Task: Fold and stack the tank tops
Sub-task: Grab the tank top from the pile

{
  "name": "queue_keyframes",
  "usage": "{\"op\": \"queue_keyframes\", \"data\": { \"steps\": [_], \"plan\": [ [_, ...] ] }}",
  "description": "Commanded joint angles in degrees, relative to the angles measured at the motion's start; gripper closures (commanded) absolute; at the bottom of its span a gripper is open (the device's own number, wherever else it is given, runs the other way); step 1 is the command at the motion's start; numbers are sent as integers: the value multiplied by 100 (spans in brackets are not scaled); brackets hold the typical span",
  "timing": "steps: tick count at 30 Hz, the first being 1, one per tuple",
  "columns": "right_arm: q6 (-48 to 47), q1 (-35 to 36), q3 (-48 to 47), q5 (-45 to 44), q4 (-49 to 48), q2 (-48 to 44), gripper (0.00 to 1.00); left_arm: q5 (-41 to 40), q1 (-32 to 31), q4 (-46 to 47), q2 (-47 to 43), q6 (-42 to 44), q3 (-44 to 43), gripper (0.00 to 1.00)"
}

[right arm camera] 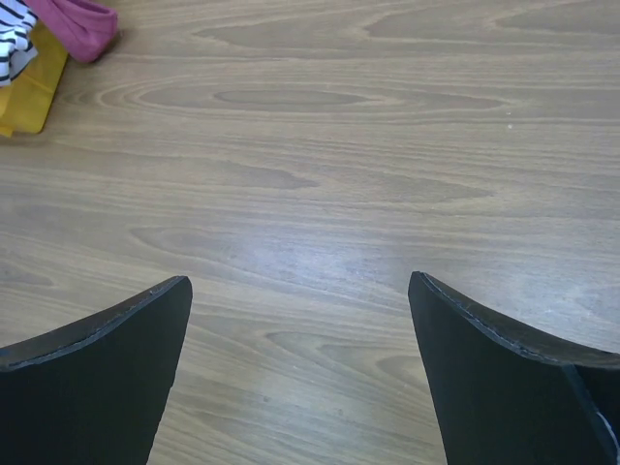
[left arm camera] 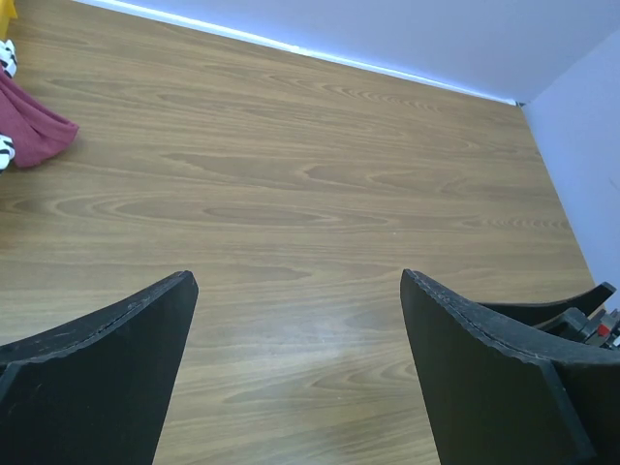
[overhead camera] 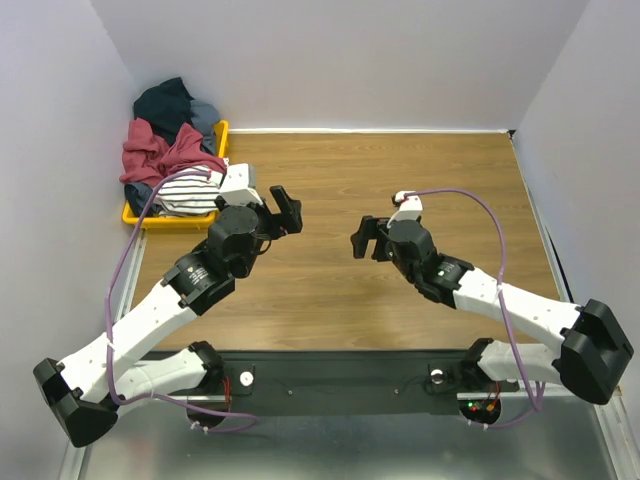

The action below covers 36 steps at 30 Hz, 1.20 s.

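Observation:
I will move my left gripper over the tray [overhead camera: 219,135] and down onto the striped fold [overhead camera: 188,194], which is to its left in the top view, clear of maroon cloth.
A heap of tank tops lies in and over a yellow tray [overhead camera: 219,135] at the back left: a white one with thin dark stripes [overhead camera: 190,193], a maroon one [overhead camera: 157,153] and dark blue ones [overhead camera: 168,101] on top. The maroon cloth also shows at the left edge of the left wrist view [left arm camera: 34,131] and in the right wrist view [right arm camera: 79,21], next to the striped one [right arm camera: 14,41]. My left gripper [overhead camera: 288,212] is open and empty over bare wood, right of the heap. My right gripper [overhead camera: 363,238] is open and empty near the table's middle, facing the left one.
The wooden table [overhead camera: 400,180] is walled by white panels at the back and both sides. A black base rail [overhead camera: 340,380] runs along the near edge. Purple cables [overhead camera: 480,205] loop off both arms.

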<state>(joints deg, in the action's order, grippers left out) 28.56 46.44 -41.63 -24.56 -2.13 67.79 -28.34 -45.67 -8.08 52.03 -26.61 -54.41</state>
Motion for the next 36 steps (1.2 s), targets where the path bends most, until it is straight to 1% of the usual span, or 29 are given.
{"op": "queue_keyframes", "data": {
  "steps": [1,5,8,10,11,12,13,14,15,16,17,18,19,21,22,23,25,26,31,34,36],
  "plan": [
    [71,-3,-91,-146,-25,-161,0,-207,-3,17,-70,-20,-104,1],
    [-34,-12,-319,82,405,-20,0,-444,5,-106,70,16,-289,2],
    [-87,-12,-399,293,450,32,0,-489,250,-107,359,33,-535,3],
    [-148,-20,-504,320,503,190,0,141,1118,-159,623,16,-894,6],
    [-175,-12,-670,320,634,260,0,492,1496,-177,955,-19,-1052,11],
    [-166,-12,-750,294,696,313,0,905,1822,-238,1141,-20,-1419,12],
    [-166,-12,-811,311,749,427,0,935,2373,-308,1334,-11,-1649,14],
    [-123,-12,-855,337,749,454,0,848,2535,-396,1754,15,-1904,15],
    [-96,-12,-873,416,749,498,0,578,2719,-640,1984,16,-2455,15],
    [-61,-12,-891,451,749,525,0,514,2878,-730,2213,16,-2704,15],
    [-35,-12,-900,495,749,586,0,461,3167,-791,2606,16,-2924,15],
    [-34,-20,-943,539,749,612,0,382,3300,-905,2793,-54,-3274,15],
    [-43,-12,-944,548,741,639,0,382,3536,-967,3126,-90,-3425,16],
    [-61,-20,-970,531,758,665,0,294,3705,-1142,3453,-195,-3663,20],
    [-61,-20,-953,522,749,665,0,224,3793,-1378,3585,-352,-3838,21],
    [-61,-20,-935,505,767,622,0,154,3915,-1485,3760,-475,-3866,25],
    [-52,-20,-882,487,758,578,0,-65,4030,-1557,3788,-678,-3674,25],
    [-61,-20,-874,469,758,586,0,-93,4083,-1539,3762,-879,-3551,25],
    [-61,-29,-821,452,758,709,0,-312,4390,-1557,3805,-1337,-2875,27],
    [-61,-29,-821,452,758,788,0,-217,4514,-1434,3849,-1461,-2549,30],
    [-61,-20,-830,478,758,850,0,-207,4690,-1425,4007,-1566,-2487,34]
  ]
}}
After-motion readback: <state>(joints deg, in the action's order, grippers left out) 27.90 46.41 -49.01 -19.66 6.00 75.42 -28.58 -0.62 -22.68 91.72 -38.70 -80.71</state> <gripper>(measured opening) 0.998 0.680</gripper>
